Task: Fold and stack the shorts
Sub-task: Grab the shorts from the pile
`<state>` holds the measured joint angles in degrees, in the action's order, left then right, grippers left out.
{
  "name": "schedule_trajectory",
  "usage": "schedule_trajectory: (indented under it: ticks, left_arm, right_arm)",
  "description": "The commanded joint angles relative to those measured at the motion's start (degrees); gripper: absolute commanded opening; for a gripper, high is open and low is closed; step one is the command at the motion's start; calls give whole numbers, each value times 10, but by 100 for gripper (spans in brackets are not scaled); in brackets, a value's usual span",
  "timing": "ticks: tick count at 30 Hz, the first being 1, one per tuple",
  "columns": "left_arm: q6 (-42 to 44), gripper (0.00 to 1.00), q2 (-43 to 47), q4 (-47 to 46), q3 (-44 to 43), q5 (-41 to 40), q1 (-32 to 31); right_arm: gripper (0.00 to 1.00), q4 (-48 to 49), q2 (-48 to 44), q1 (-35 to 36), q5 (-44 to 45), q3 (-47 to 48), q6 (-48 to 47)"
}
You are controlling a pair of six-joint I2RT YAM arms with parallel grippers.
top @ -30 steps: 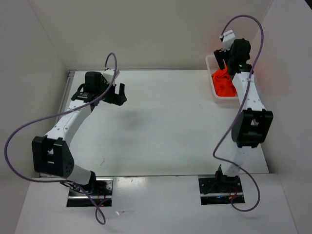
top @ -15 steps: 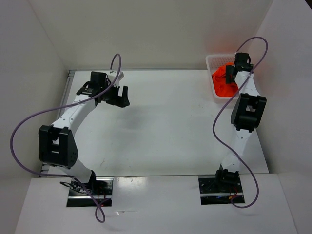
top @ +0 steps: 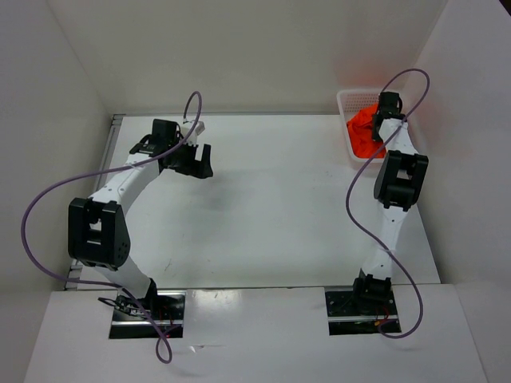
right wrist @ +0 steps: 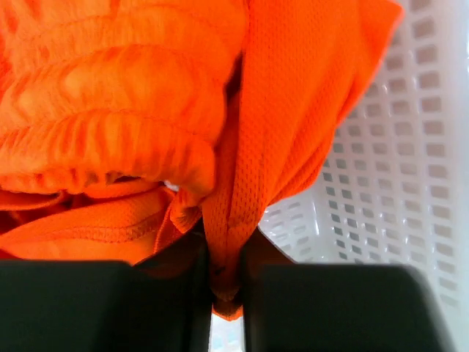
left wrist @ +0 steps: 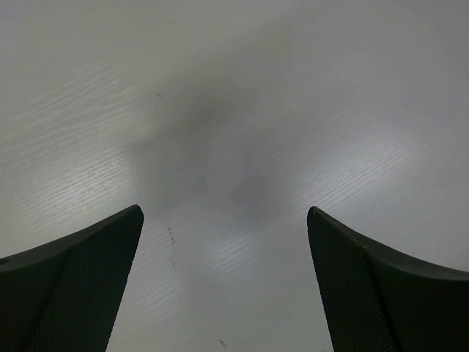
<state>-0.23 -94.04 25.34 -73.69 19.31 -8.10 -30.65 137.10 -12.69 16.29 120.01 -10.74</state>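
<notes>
The open tabletop is bare to the left of my right gripper in the top view, so my right gripper needs to lift out of the basket (top: 348, 99) and swing left to release high above the tabletop.
The bright orange shorts (top: 363, 132) lie crumpled inside the white mesh basket (top: 348, 99) at the table's far right corner. My right gripper (right wrist: 227, 290) is down in the basket, shut on a fold of the orange fabric (right wrist: 245, 158) that is pinched between its two black fingers; the gathered waistband (right wrist: 110, 139) bulges to the left of the grip. In the top view that gripper (top: 387, 108) sits over the shorts. My left gripper (top: 196, 159) hovers open over bare table at the far left, and its fingers (left wrist: 80, 286) have nothing between them.
The basket's white lattice wall (right wrist: 381, 183) stands close on the right of the grip. White enclosure walls (top: 239, 56) rise behind and beside the table. Purple cables (top: 48, 199) loop off both arms. The table (top: 271, 207) is white between the arms.
My right arm reached further into the basket and its jaws closed on the orange fabric. The left arm drew in slightly, staying open.
</notes>
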Motion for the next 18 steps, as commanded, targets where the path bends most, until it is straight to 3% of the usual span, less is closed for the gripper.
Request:
schedule_trajectory:
  ticks: [1, 2, 9, 14, 18]
  left_arm:
    - [2, 99, -2, -9, -4, 6, -3]
    - [2, 99, 4, -9, 1, 6, -3]
    - [2, 99, 55, -25, 32, 6, -3]
    - [2, 99, 117, -55, 61, -11, -3]
    - [2, 99, 169, -94, 105, -25, -3]
  right_arm:
    - [5, -6, -19, 20, -6, 27, 27]
    - [0, -6, -39, 25, 0, 22, 39]
    - [0, -1, -182, 36, 0, 54, 99]
    - [0, 60, -307, 74, -6, 81, 93]
    - [0, 67, -356, 202, 40, 176, 52]
